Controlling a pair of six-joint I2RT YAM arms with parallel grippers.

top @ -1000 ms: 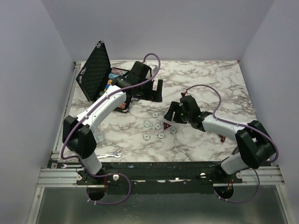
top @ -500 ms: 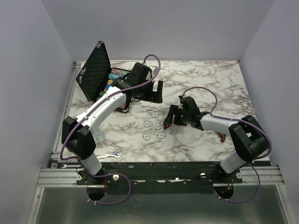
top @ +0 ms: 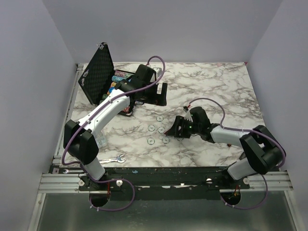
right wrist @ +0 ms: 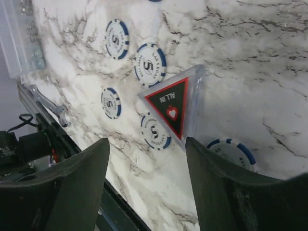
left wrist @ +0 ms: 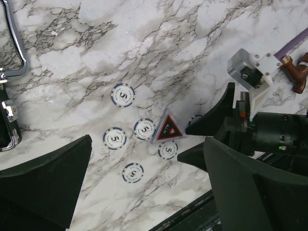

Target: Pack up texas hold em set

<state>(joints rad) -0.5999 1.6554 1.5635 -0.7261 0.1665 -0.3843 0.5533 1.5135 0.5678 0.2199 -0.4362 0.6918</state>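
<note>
The left gripper should move down and back to close around the dark red triangle point(top: 168, 132), as it lies loose on the marble, outside the open case point(top: 96, 72).
The black hinged case point(top: 96, 72) stands open at the far left, with rows of coloured chips point(top: 118, 77) inside. Several whitish round chips point(left wrist: 122, 95) lie loose on the marble. The dark red triangle point(right wrist: 172, 108) lies among them, overlapping one chip point(right wrist: 155, 131). My right gripper point(right wrist: 147, 156) is low over this cluster and open, with the triangle's corner just ahead of its right finger point(right wrist: 226, 187) and nothing between the jaws. My left gripper point(left wrist: 147, 166) hangs open beside the case, well above the marble. The card box is not visible.
A silver wrench point(top: 113, 159) lies by the near edge. A small clear box point(right wrist: 17, 38) sits left of the chips. A brown tap-shaped piece point(left wrist: 298, 77) lies on the marble under the right forearm. The case's metal handle point(left wrist: 14, 43) is close to the left gripper.
The right gripper has moved nearer and lower over the triangle and chips. The left arm has stayed still.
</note>
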